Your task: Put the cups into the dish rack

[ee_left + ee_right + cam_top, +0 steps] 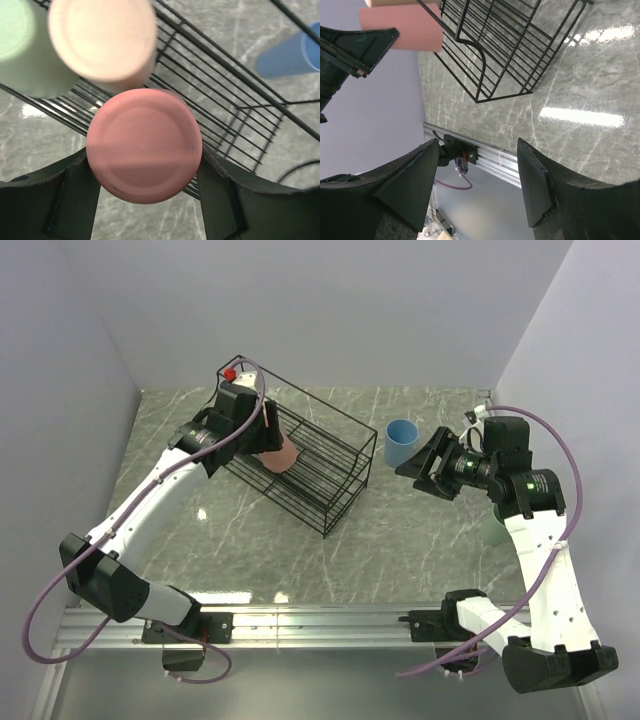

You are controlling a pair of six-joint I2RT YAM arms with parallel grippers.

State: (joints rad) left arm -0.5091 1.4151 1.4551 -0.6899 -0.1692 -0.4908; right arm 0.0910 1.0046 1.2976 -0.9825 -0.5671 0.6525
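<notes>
The left gripper lowers onto the rack's wires beside the beige cup next and releases the salmon-pink cup (287, 457), since that part of the rack is still empty.
The black wire dish rack (325, 465) stands left of centre on the table. My left gripper (274, 444) is shut on a salmon-pink cup (287, 457) and holds it over the rack's left end. In the left wrist view the pink cup's base (144, 145) sits between my fingers, above the rack (225, 100). A beige cup (100, 40) and a pale-green cup (20, 50) lie in the rack beside it. A blue cup (402, 442) stands upright on the table right of the rack. My right gripper (420, 466) is open and empty just right of the blue cup.
A pale-green shape (491, 530), partly hidden, sits behind my right forearm. The right wrist view shows the rack's near end (505, 55), the pink cup (402, 27) and the metal rail (490, 160) at the table's front edge. Grey walls close in both sides.
</notes>
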